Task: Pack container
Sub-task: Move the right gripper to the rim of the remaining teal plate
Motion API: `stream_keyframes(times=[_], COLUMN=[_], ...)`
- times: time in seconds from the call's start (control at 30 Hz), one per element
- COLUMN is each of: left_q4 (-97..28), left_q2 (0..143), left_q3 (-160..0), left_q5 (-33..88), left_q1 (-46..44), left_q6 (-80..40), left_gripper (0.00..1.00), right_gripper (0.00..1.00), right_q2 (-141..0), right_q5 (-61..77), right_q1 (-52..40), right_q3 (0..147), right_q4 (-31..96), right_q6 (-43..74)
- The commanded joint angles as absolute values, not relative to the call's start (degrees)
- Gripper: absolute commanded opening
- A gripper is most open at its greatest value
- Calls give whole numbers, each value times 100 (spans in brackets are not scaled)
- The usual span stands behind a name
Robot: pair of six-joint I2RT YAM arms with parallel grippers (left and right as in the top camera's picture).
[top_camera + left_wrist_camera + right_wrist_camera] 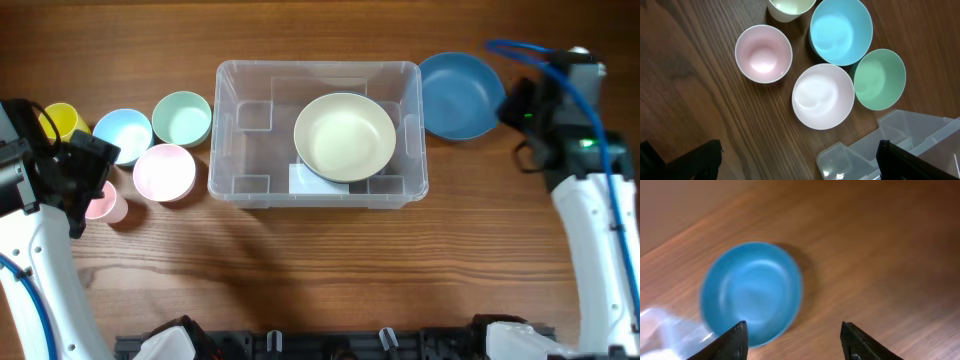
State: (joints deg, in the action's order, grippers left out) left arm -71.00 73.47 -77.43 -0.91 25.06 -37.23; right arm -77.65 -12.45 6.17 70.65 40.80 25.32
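My right gripper will next go down beside the blue bowl. Then its open fingers should go on both sides of the blue bowl's rim facing away from the container (792, 263), where empty wood leaves room.
The clear plastic container (250, 140) stands mid-table and holds a cream bowl (345, 136) over its white label. Its corner shows in the left wrist view (860, 157). A blue bowl (460, 95) sits just right of the container and also shows blurred in the right wrist view (752, 292). Left of the container are a green bowl (182, 119), a light blue bowl (122, 134), a pink bowl (164, 171), a yellow cup (62, 121) and a small pink cup (106, 205). My left gripper (800, 160) is open above the wood near the pink bowl (823, 96). My right gripper (795, 337) is partly open beside the blue bowl.
In the left wrist view the small pink cup (763, 53), light blue bowl (841, 31), green bowl (879, 79) and yellow cup (790, 7) cluster close together. Bare wooden table lies in front of the container.
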Motion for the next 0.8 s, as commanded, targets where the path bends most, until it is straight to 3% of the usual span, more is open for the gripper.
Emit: stream_keyframes(times=[0.0, 0.4, 0.77], left_q4=[-7102, -7102, -7102], left_q2=[7253, 7253, 7253], left_q3=[-7832, -7832, -7832], left_q5=[-47, -47, -47], left_q1=[2536, 2536, 2536], left_q6=[-3798, -3798, -3800], left_gripper=[100, 100, 100], right_gripper=[60, 60, 59], right_q2=[-8294, -10414, -10685], right_q5=[-213, 336, 403], right_q1=[1208, 1280, 1275], right_q3=[7113, 7113, 7113], right_q4=[4032, 3323, 3037], right_q6=[2650, 2589, 2552])
